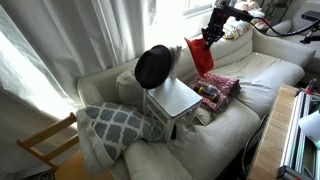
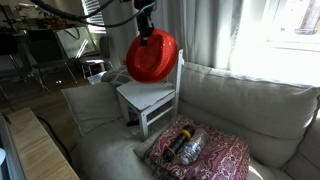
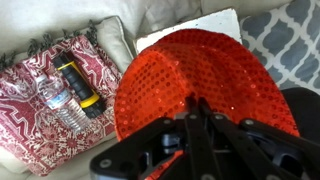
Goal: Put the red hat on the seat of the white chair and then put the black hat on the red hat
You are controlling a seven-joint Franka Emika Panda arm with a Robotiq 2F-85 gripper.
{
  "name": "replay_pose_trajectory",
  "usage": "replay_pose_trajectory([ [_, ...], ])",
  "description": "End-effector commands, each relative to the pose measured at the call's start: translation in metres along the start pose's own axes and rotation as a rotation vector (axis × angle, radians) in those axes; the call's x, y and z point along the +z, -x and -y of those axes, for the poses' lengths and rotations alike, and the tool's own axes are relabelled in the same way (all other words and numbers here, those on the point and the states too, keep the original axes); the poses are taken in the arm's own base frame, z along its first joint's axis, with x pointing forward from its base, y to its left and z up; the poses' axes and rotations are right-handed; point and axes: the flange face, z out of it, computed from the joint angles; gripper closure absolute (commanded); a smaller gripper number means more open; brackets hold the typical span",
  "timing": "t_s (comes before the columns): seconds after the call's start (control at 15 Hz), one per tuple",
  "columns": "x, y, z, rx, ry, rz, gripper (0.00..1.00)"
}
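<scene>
My gripper will move toward the black hat (image 1: pixel 153 66), over the white chair's seat (image 1: pixel 173 96) below. Then it will lower the red hat onto the bare top of the seat and release it.
My gripper (image 1: pixel 211 33) is shut on the rim of the red hat (image 1: pixel 201 56) and holds it in the air above the sofa. The hat hangs down beside the white chair (image 1: pixel 176 104), whose seat (image 1: pixel 176 97) is bare. In an exterior view the red hat (image 2: pixel 152 56) hangs in front of the chair back, above the seat (image 2: pixel 146 95). In the wrist view the sequinned red hat (image 3: pixel 195 75) fills the centre under the shut fingers (image 3: pixel 193 103), with a corner of the seat (image 3: pixel 188 25) beyond it. The black hat (image 1: pixel 153 66) leans on the chair's back.
A red-patterned cloth (image 1: pixel 216 91) lies on the sofa beside the chair, with a water bottle (image 3: pixel 60 102) and a yellow-black flashlight (image 3: pixel 80 83) on it. A grey-white patterned pillow (image 1: pixel 112 125) lies on the other side. A wooden chair (image 1: pixel 45 140) stands off the sofa's end.
</scene>
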Motion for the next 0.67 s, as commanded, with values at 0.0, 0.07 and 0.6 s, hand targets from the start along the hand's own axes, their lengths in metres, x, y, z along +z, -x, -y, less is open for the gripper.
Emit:
replay_pose_trajectory([
  [0.0,0.025,0.021,0.036,0.112,0.04,0.042,0.99],
  [0.07,0.037,0.026,0.048,0.156,0.063,0.058,0.99],
  [0.6,0.115,0.033,0.097,0.542,0.116,0.177,0.99],
])
